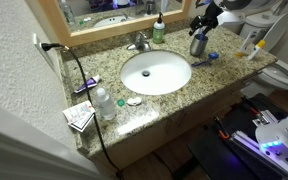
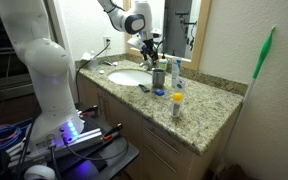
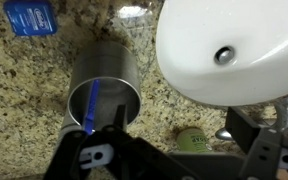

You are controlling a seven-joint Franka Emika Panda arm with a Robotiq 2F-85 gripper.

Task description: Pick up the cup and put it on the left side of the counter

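The cup stands below the robot's gripper, so the robot should next lower the gripper's open fingers astride the cup rim's basin-side edge point(image 1: 194, 37) point(image 3: 138, 101), with one finger going inside because the cup's top is open.
The cup point(image 1: 198, 45) is a dull grey metallic tumbler standing upright on the speckled granite counter point(image 1: 174, 95), beside the white basin point(image 1: 156, 72). It also shows in the other exterior view point(image 2: 159, 77). In the wrist view the cup point(image 3: 102, 80) is open-topped with a blue stick inside. My gripper point(image 1: 201, 28) hangs just above the cup, as the exterior view point(image 2: 150, 47) also shows. In the wrist view the gripper point(image 3: 169, 150) is open. Its left finger is at the cup's rim, and the cup is not between the fingers.
A green soap bottle point(image 1: 159, 30) and a chrome faucet point(image 1: 139, 43) stand behind the basin. A clear white-capped bottle point(image 1: 104, 103) and small items sit on the counter's left end. A blue packet point(image 3: 31, 17) lies near the cup. A toilet point(image 1: 280, 70) is beyond the counter.
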